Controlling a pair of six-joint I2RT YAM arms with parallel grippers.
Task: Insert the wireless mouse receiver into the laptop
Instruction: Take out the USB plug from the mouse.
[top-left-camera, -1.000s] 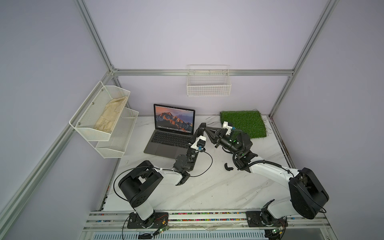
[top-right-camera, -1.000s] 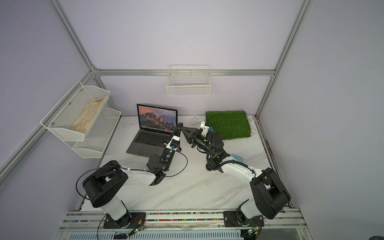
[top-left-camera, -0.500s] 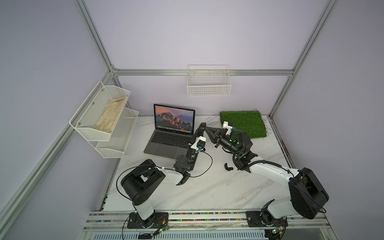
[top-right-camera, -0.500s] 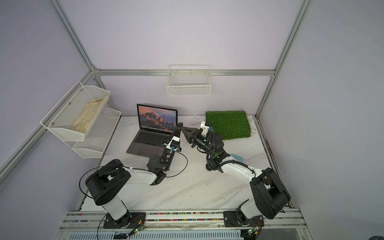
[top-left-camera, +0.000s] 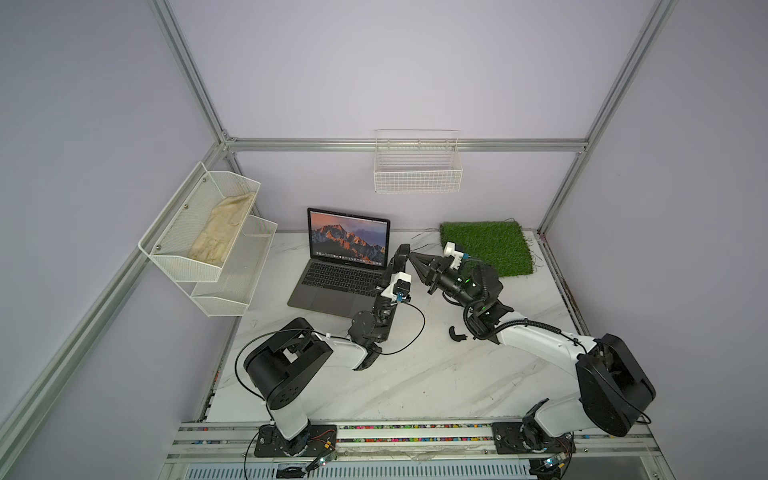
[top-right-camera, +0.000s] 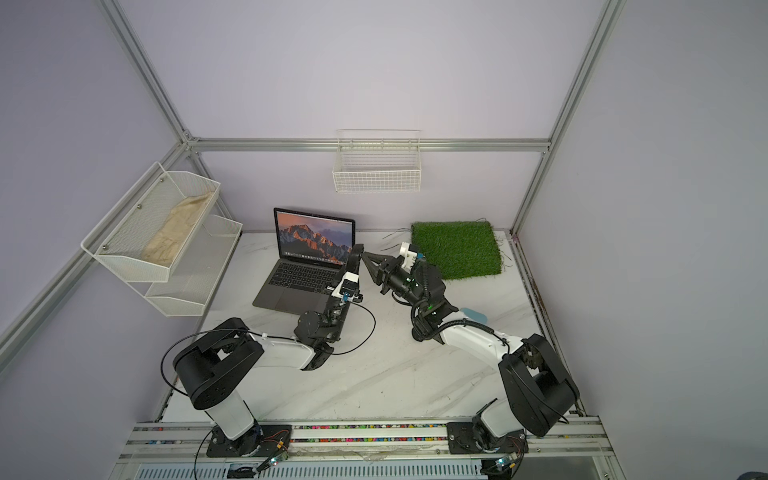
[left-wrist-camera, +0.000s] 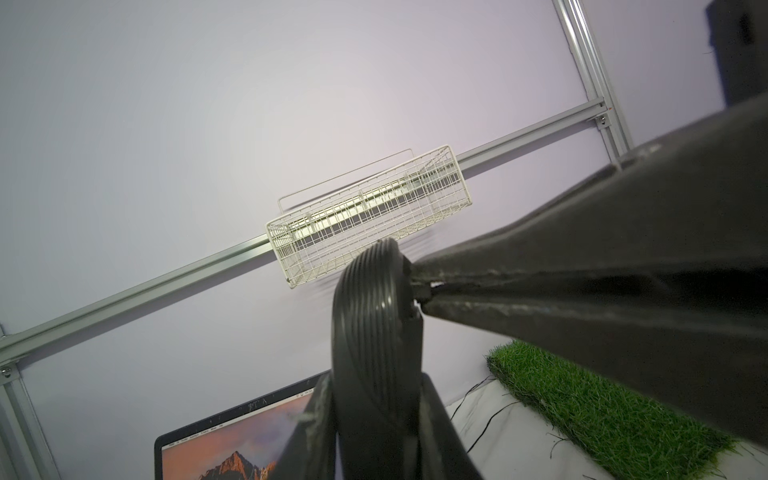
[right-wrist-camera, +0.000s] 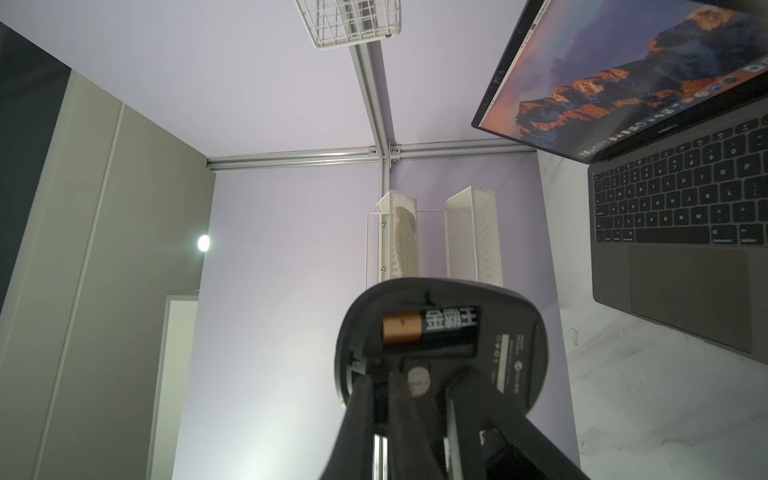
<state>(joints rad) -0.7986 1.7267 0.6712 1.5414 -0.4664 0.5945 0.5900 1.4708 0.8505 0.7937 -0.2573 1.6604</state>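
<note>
Next, my left gripper draws back, lowers and releases the black mouse (top-left-camera: 401, 254) on the clear tabletop near my base, since that lies below and back of it.
The open laptop (top-left-camera: 336, 286) (top-right-camera: 299, 282) sits at the back left of the table, screen lit (right-wrist-camera: 623, 75). My left gripper (top-left-camera: 392, 272) (left-wrist-camera: 374, 395) is shut on a black mouse (top-left-camera: 401, 254) (left-wrist-camera: 365, 316), held upright in the air beside the laptop's right edge. The mouse's underside (right-wrist-camera: 440, 332) faces my right arm; its battery (right-wrist-camera: 428, 328) is bare. My right gripper (top-left-camera: 411, 254) (right-wrist-camera: 380, 384) is shut at that underside on a tiny dark stub, the wireless mouse receiver (left-wrist-camera: 420, 292) (right-wrist-camera: 379, 392), which still sits at the mouse's body.
A curved black shell piece (top-left-camera: 456, 333) lies on the table near the right arm. A green grass mat (top-left-camera: 490, 245) lies at the back right. A wire basket (top-left-camera: 417, 166) hangs on the back wall, and white mesh shelves (top-left-camera: 208, 232) on the left wall.
The right gripper's jaws have closed at the mouse's underside. Both arms and the mouse have stayed about where they were.
</note>
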